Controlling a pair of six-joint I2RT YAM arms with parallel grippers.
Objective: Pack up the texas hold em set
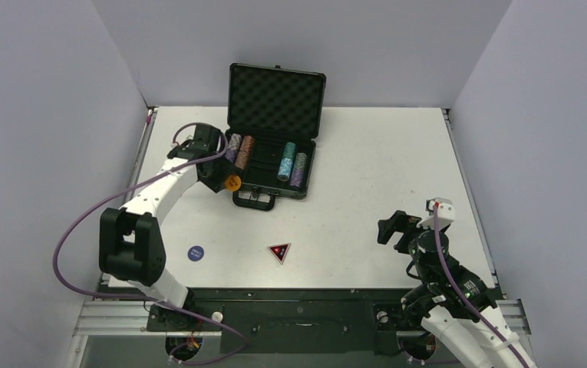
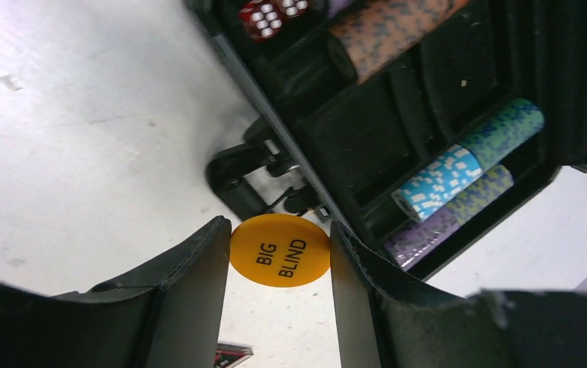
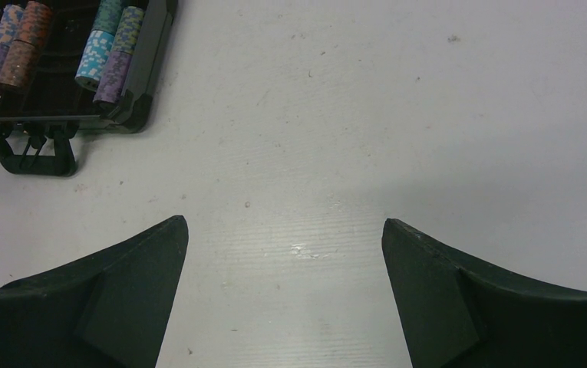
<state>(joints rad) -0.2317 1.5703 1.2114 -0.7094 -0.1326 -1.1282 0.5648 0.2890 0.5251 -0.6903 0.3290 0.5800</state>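
My left gripper carries the yellow disc [image 2: 280, 250] across next, lowers it into the case's empty near slot [image 2: 357, 130] and releases, since the slot lies to its right in the top view.
The black foam-lined briefcase [image 1: 268, 192] lies open at the back middle, lid up. Purple and brown chip stacks [image 1: 239, 151] lie in its left slots, teal and purple stacks [image 1: 292, 165] in its right slots. Red dice [image 2: 271, 13] sit in the case. My left gripper [image 1: 229, 182] is shut on the yellow "BIG BLIND" disc [image 2: 280, 250], held above the table by the case's handle [image 2: 232, 180]. The blue disc [image 1: 196, 253] and the black-red triangle [image 1: 279, 251] lie on the table near the front. My right gripper [image 1: 397, 226] is open and empty at the front right.
The white table [image 1: 382, 169] is walled by grey panels on three sides. The case also shows in the right wrist view [image 3: 148, 73], far left of the right gripper [image 3: 284, 230]. The arm bases stand on the black rail [image 1: 305, 314] at the near edge.
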